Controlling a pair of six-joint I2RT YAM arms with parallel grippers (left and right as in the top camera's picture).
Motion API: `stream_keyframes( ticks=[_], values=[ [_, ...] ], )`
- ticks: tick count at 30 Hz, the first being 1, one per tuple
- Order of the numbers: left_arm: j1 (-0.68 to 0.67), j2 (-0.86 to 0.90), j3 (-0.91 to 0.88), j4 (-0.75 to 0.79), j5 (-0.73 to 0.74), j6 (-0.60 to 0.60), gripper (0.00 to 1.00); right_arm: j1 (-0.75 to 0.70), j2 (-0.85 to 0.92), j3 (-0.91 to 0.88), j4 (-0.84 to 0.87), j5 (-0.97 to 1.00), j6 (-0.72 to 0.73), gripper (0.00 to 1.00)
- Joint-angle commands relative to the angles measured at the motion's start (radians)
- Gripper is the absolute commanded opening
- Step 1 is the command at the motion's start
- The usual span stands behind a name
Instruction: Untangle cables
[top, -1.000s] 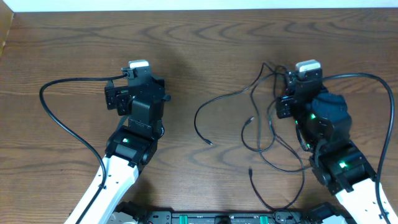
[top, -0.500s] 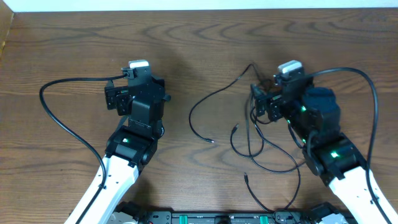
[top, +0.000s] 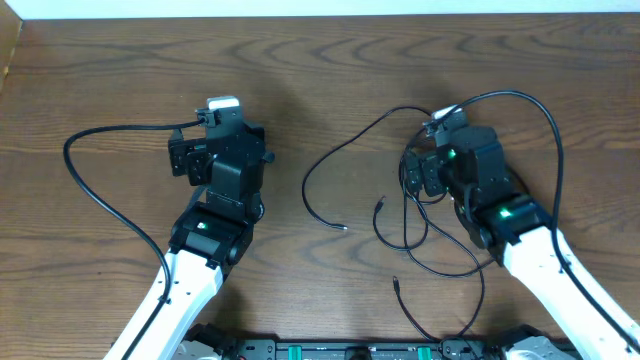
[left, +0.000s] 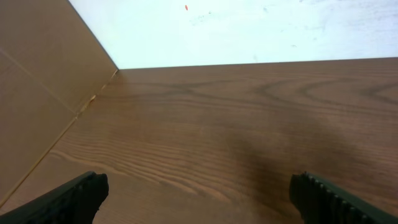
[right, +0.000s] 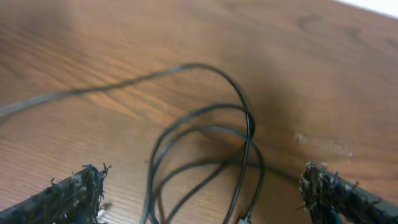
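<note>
To get to the cord loops below its open fingers, my right gripper will lower onto the tangle's upper edge first, shifting to the left in the overhead view.
The cables (top: 408, 205) are thin black cords lying in loose overlapping loops on the wooden table (top: 300, 60), just left of my right arm. One long cord (top: 320, 165) arcs away to the left and ends in a plug tip (top: 343, 228). My right gripper (top: 440, 122) hovers over the tangle's upper edge. In the right wrist view it (right: 204, 183) is open, and the cable loops (right: 249, 124) lie on the wood between its fingers (right: 74, 193) without touching them. My left gripper (top: 222, 104) is far left of the cables. It (left: 200, 190) is open over bare wood.
A cardboard wall (left: 37, 93) borders the table's left side, and a white wall (left: 249, 31) runs along the far edge. Thick black arm wires (top: 80, 180) (top: 545, 120) loop out beside the left arm and over the right arm.
My right gripper has opened and let go of the cables, and has moved left. The tangle has shifted left with it. The left arm has not moved.
</note>
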Motion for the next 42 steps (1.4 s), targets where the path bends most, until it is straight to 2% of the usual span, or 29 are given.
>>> stream_keyframes(
  ticks=[1, 4, 11, 20, 21, 22, 24, 26, 30, 34, 38, 42],
  values=[
    [0.004, -0.001, 0.014, 0.003, -0.027, 0.009, 0.98, -0.01, 0.08, 0.0, -0.003, 0.023, 0.022, 0.99],
    [0.004, -0.001, 0.014, 0.003, -0.027, 0.009, 0.98, -0.01, 0.139, 0.0, 0.004, 0.006, 0.079, 0.99],
    [0.005, -0.001, 0.014, 0.003, -0.027, 0.009, 0.98, -0.005, 0.264, 0.0, 0.071, -0.199, 0.089, 0.99],
    [0.004, -0.001, 0.014, 0.003, -0.027, 0.009, 0.98, -0.005, 0.411, 0.0, 0.217, -0.241, 0.166, 0.99],
    [0.004, -0.001, 0.014, 0.003, -0.027, 0.009, 0.98, -0.005, 0.424, 0.0, 0.242, -0.272, 0.165, 0.96],
    [0.004, -0.001, 0.014, 0.003, -0.027, 0.009, 0.98, -0.005, 0.446, 0.0, 0.293, -0.328, 0.165, 0.68],
    [0.004, -0.001, 0.014, 0.003, -0.027, 0.009, 0.98, -0.005, 0.458, 0.0, 0.338, -0.351, 0.183, 0.23],
    [0.005, -0.001, 0.014, 0.003, -0.027, 0.009, 0.98, -0.007, 0.459, 0.0, 0.378, -0.352, 0.233, 0.01],
    [0.005, -0.001, 0.014, 0.003, -0.027, 0.009, 0.98, -0.007, 0.444, 0.0, 0.522, -0.445, 0.274, 0.01],
    [0.004, -0.001, 0.014, 0.003, -0.027, 0.009, 0.98, -0.025, 0.374, 0.001, 0.743, -0.574, 0.333, 0.01],
    [0.005, -0.001, 0.014, 0.003, -0.027, 0.009, 0.98, -0.057, 0.234, 0.008, 0.923, -0.583, 0.427, 0.01],
    [0.005, -0.001, 0.014, 0.003, -0.027, 0.009, 0.98, -0.073, 0.08, 0.05, 1.003, -0.569, 0.43, 0.01]
  ],
)
